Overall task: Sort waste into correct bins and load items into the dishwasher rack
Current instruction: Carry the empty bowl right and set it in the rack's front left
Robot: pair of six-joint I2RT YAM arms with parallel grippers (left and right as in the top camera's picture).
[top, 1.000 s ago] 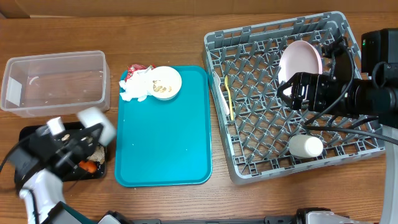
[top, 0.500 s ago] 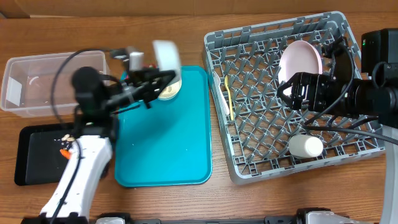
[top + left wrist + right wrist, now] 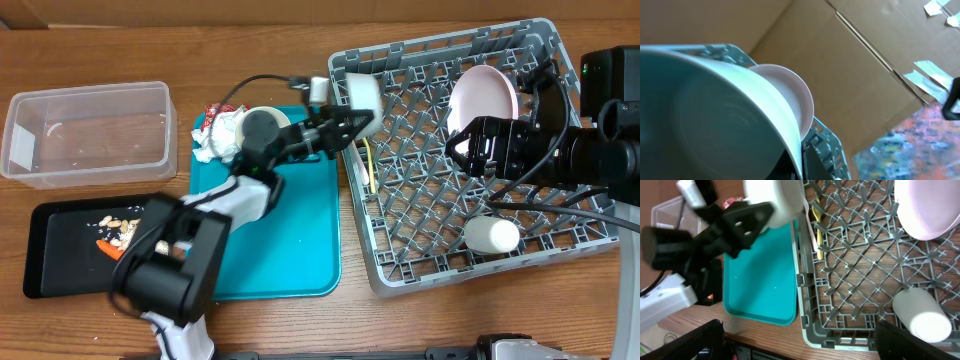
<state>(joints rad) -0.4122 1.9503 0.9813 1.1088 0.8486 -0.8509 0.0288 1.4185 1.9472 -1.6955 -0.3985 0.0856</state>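
My left gripper lowers next, easing right in the overhead view, and releases the bowl among the dishwasher rack's empty pegs below it, beside the yellow cutlery point(image 3: 368, 155).
My left gripper point(image 3: 352, 118) is shut on the rim of a small white bowl point(image 3: 358, 90), held tilted over the left top corner of the grey dishwasher rack point(image 3: 440, 215). In the left wrist view the bowl point(image 3: 715, 105) fills the left, with the pink plate point(image 3: 799, 92) behind it. My right gripper point(image 3: 462, 150) hangs open over the rack, nothing between its fingers point(image 3: 920, 345). The rack holds the pink plate point(image 3: 483, 95), yellow cutlery point(image 3: 368, 155) and a white cup point(image 3: 492, 235). A second bowl point(image 3: 268, 111), the napkin point(image 3: 213, 143) and the red wrapper point(image 3: 217, 109) lie on the teal tray point(image 3: 300, 240).
A clear tub point(image 3: 85, 130) stands at the far left. In front of it the black tray point(image 3: 55, 260) holds the carrot point(image 3: 108, 248) and beige scraps point(image 3: 122, 226). My left arm stretches across the teal tray.
My left arm has swung from the black tray across the teal tray to the rack's left corner, carrying the white bowl. The right arm has not moved.
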